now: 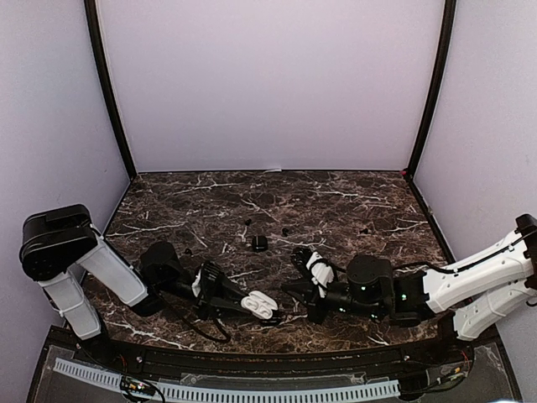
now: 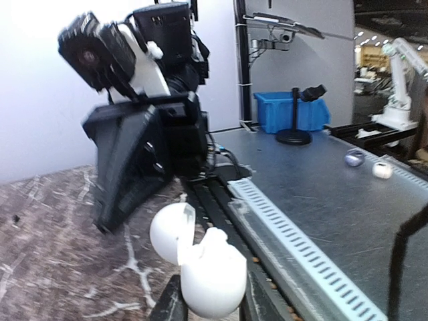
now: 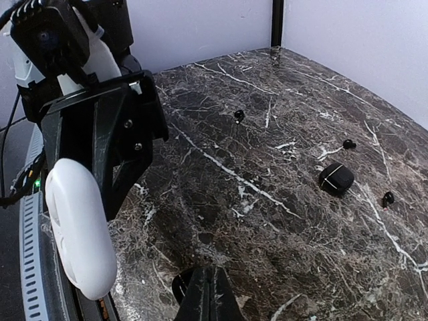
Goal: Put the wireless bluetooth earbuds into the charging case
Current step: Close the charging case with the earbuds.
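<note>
My left gripper goes outward and to the left in the top view next, down onto marble by the lone earbud, to release clear of the black case.
An open white charging case (image 2: 212, 271) is held upright in my left gripper (image 2: 212, 302), which is shut on its lower body; its lid (image 2: 167, 231) hangs open to the left. From above, the case (image 1: 261, 304) sits near the table's front, and it also shows at the left of the right wrist view (image 3: 80, 227). My right gripper (image 3: 214, 301) is shut with nothing visible between its fingers, tips well above the marble just right of the case (image 1: 292, 290). A dark round thing (image 3: 178, 286) lies beside its fingers. Small black earbuds (image 3: 239, 114) (image 3: 348, 144) (image 3: 388, 198) lie scattered farther off.
A shut black case (image 3: 336, 178) (image 1: 259, 243) rests mid-table. More black buds (image 1: 247, 222) (image 1: 285, 231) (image 1: 363, 228) dot the marble (image 1: 210, 201). The two arms stand close together at the front edge, by a slotted metal rail (image 2: 301, 247).
</note>
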{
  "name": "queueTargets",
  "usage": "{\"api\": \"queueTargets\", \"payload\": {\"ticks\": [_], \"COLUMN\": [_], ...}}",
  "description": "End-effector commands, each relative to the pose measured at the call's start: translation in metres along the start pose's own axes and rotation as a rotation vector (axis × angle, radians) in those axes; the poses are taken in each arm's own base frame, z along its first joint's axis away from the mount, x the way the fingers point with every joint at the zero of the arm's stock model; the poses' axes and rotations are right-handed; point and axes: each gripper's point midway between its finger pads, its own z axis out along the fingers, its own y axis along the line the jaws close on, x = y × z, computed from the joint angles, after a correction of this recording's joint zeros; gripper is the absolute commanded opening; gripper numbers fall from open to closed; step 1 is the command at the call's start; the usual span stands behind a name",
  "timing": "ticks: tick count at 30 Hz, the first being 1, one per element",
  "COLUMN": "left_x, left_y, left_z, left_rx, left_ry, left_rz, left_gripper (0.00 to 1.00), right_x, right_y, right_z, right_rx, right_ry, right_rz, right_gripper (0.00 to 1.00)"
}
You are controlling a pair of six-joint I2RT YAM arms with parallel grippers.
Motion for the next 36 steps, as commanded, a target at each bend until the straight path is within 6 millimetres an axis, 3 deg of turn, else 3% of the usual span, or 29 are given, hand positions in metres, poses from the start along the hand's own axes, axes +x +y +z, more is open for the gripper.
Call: {"api": "queueTargets", "payload": {"ticks": [1, 7, 15, 29, 36], "left_x": [-0.004, 0.008, 0.012, 0.015, 0.016], "left_y": [0.016, 0.032, 0.034, 0.029, 0.041], "left_z": [-0.004, -0.001, 0.0, 0.005, 0.004], "left_rx": [-0.133, -0.251, -0.262, -0.224, -0.28], "left_ry": [0.034, 0.148, 0.178, 0.174, 0.194], "left_rz": [0.134, 0.202, 0.21, 0.186, 0.155], "left_gripper": [0.0, 0.0, 0.0, 0.0, 0.0], "right_x": [-0.02, -0.014, -0.015, -0.006, 0.005], "right_y": [0.006, -0.018, -0.028, 0.002, 0.034], "right_z": [0.003, 0.006, 0.004, 0.042, 0.036], "right_rx": [-0.041, 0.068, 0.09, -0.101, -0.295], "right_ry": [-0.079, -0.06, -0.058, 0.113, 0.137], "right_rz": [0.052, 0.069, 0.078, 0.064, 0.082], "right_gripper": [0.0, 0.0, 0.0, 0.0, 0.0]}}
